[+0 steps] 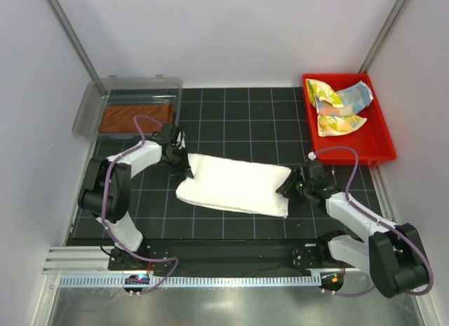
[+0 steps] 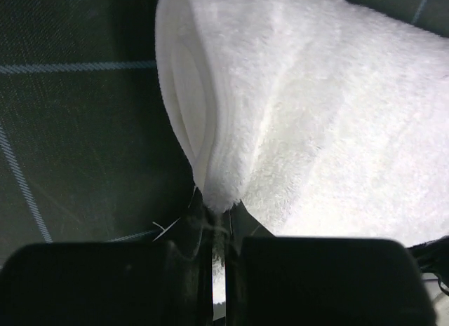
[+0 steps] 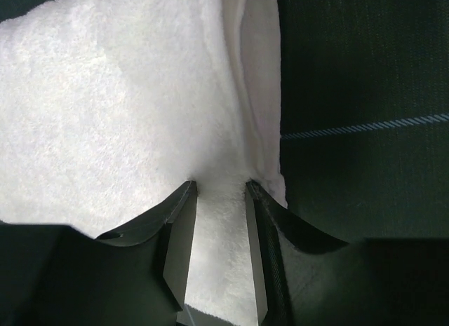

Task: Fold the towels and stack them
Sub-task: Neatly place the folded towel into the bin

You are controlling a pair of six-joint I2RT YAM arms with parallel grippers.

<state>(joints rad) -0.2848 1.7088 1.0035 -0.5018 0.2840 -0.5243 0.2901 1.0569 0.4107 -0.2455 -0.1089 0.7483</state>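
Note:
My left gripper lifts outward next and then lets go of the white towel (image 1: pixel 235 184) into the clear bin, since the bin is outward and to its left in the top view.
A white towel (image 1: pixel 235 184), folded into a long band, lies across the middle of the black grid mat. My left gripper (image 1: pixel 184 165) is at its left end, and in the left wrist view the left gripper (image 2: pixel 219 214) is shut on the middle of that end of the white towel (image 2: pixel 316 116). At the band's right end is my right gripper (image 1: pixel 289 188). The right wrist view shows the right gripper (image 3: pixel 221 189) closed on the white towel (image 3: pixel 119 116), with cloth filling the gap. A rust-brown towel (image 1: pixel 135 117) lies flat in a clear bin. A pale yellow patterned towel (image 1: pixel 324 94) and a light-blue towel (image 1: pixel 356 96) lie crumpled in a red tray.
The clear bin (image 1: pixel 88 109) stands at the back left corner of the mat. The red tray (image 1: pixel 382 140) stands at the back right. White walls and metal frame posts close in the sides. An aluminium rail (image 1: pixel 210 278) runs along the near edge.

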